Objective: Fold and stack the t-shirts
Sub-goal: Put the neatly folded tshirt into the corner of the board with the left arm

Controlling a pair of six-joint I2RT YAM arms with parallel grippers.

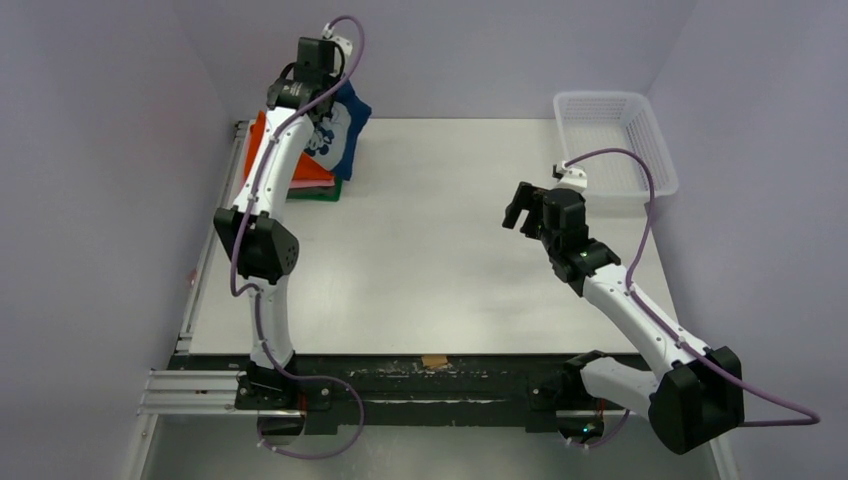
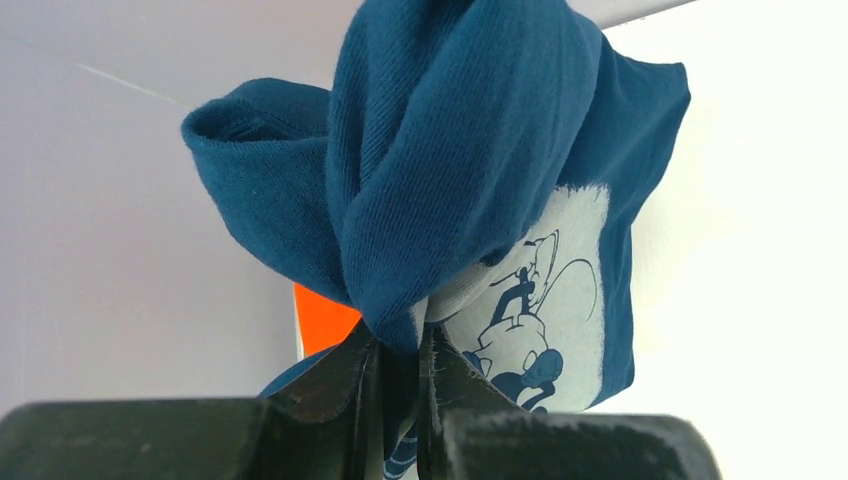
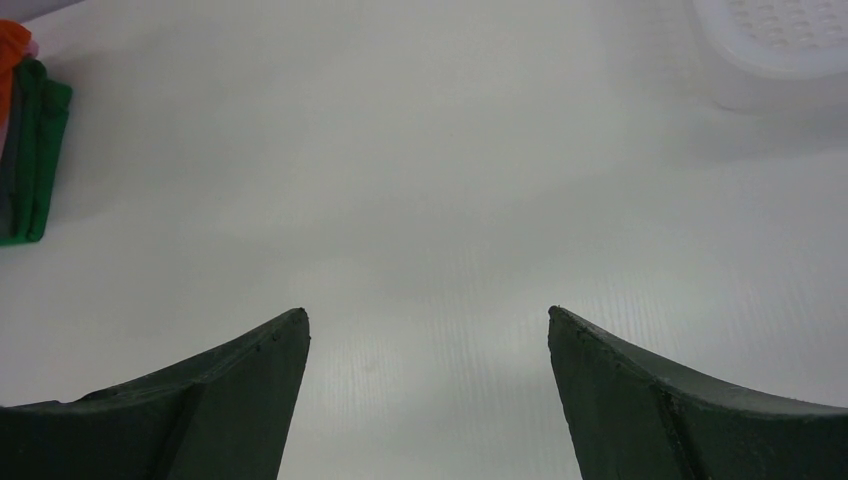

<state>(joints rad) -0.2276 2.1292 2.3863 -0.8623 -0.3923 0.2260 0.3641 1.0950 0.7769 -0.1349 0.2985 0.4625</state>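
Observation:
My left gripper needs to lower sideways over the orange shirt's bare strip (image 1: 257,130) (image 2: 323,320) and release, since that strip lies below it and to its left in the top view.
My left gripper (image 1: 322,105) is shut on the navy blue t-shirt (image 1: 345,128), which carries a pale printed graphic. It holds the shirt bunched in the air over the stack at the table's back left. In the left wrist view the cloth (image 2: 450,170) is pinched between the jaws of the left gripper (image 2: 402,345). The stack shows an orange shirt (image 1: 262,140), a pink one (image 1: 308,186) and a dark green one (image 1: 322,196). My right gripper (image 1: 520,210) is open and empty above the table's middle right, and it is open in the right wrist view (image 3: 427,318) too.
A white mesh basket (image 1: 615,140) stands at the back right corner; its edge shows in the right wrist view (image 3: 780,40). The green and orange stack edge (image 3: 30,140) lies at that view's left. A metal rail (image 1: 205,270) runs along the table's left side.

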